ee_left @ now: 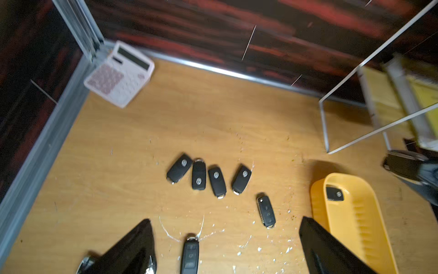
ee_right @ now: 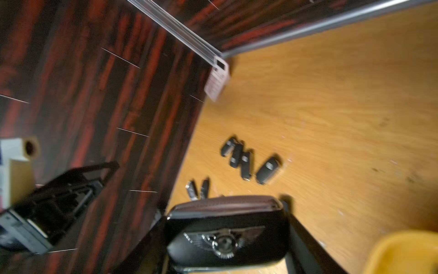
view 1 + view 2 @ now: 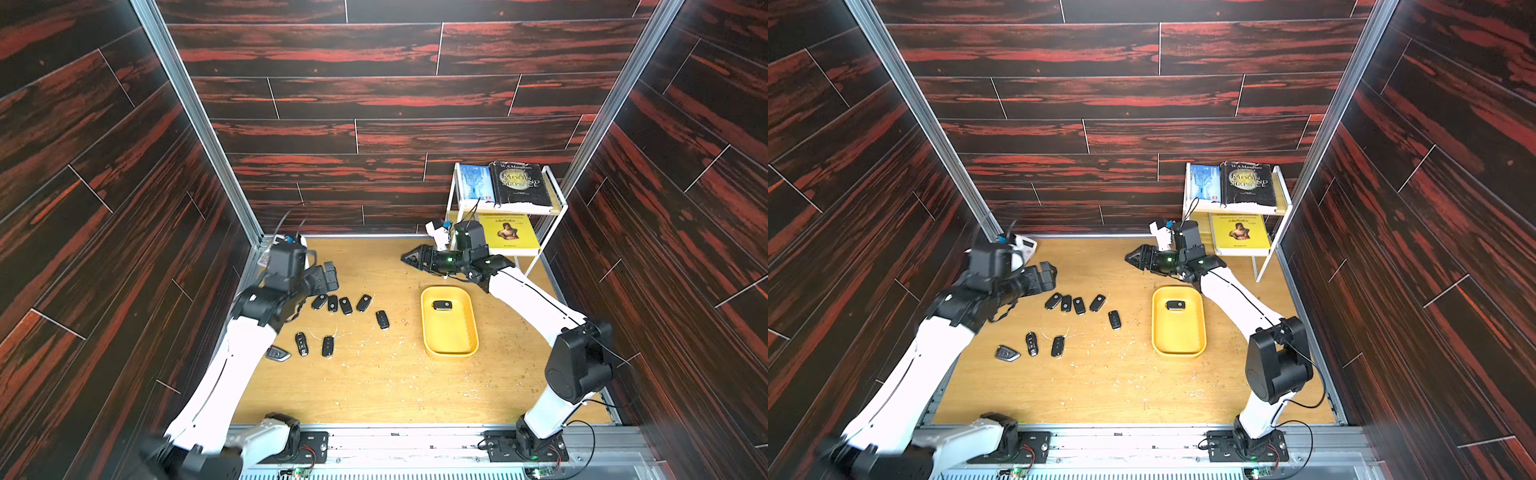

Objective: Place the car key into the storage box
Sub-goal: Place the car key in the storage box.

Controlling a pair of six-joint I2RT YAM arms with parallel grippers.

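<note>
My right gripper should next draw back, lower inside and release the key, as the bare bottom of the box beside the key fob [image 3: 444, 318] is below and back from it.
A glossy black car key [image 2: 225, 213] with a silver winged emblem sits crosswise between the fingers of my right gripper [image 2: 226, 239], which is shut on it. In both top views this gripper [image 3: 409, 258] [image 3: 1133, 257] hangs in the air just beyond the far end of the yellow storage box [image 3: 451, 336] [image 3: 1179, 334]. One black key fob [image 3: 442, 305] lies inside the box near its far end. My left gripper [image 3: 329, 276] [image 1: 225, 219] is open and empty, raised above several black key fobs [image 3: 345, 305] on the wooden table.
A white wire shelf rack [image 3: 552, 232] with books stands in the back right corner, close to my right wrist. A pink calculator [image 1: 119, 73] lies in the back left corner. Dark wood-pattern walls enclose the table on three sides.
</note>
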